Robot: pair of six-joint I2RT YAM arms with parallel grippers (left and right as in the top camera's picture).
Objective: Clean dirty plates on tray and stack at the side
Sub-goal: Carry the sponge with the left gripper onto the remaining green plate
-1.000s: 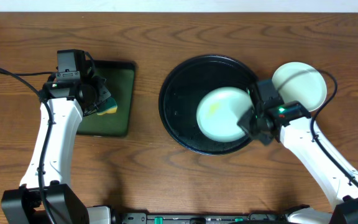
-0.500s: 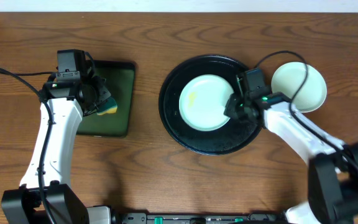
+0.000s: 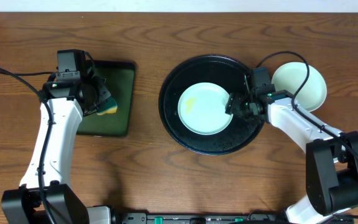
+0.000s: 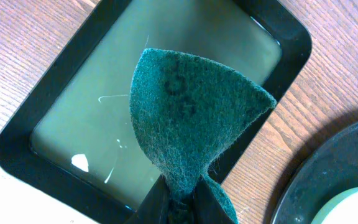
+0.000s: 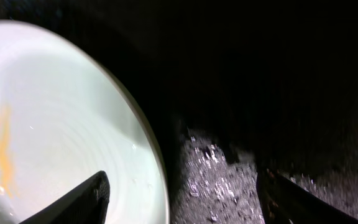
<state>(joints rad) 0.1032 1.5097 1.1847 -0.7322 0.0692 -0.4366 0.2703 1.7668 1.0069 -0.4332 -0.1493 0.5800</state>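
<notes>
The mint plate's rim nearest the other plate is already between the fingers of my right gripper, so I need to lower the gripper a little onto that rim next and keep its fingers on both sides of it.
A pale mint plate (image 3: 205, 107) with a yellow smear lies flat inside the round black tray (image 3: 178, 130). My right gripper (image 3: 234, 106) stands open at the plate's right rim, one finger over the plate (image 5: 73, 155) and the other over the wet tray floor (image 5: 222, 180). Another pale plate (image 3: 303, 87) rests on the table just right of the tray. My left gripper (image 3: 104, 102) is shut on a green scouring sponge (image 4: 188, 118), held above the small rectangular tray (image 4: 73, 118).
The small rectangular black tray with a green inside (image 3: 120, 81) lies at the left. Cables loop over the right plate and beside the left arm. The table's far edge meets a white wall at the top.
The right gripper carried the smeared plate left toward the tray's middle, set it flat and opened its jaws. The left arm and sponge have not moved.
</notes>
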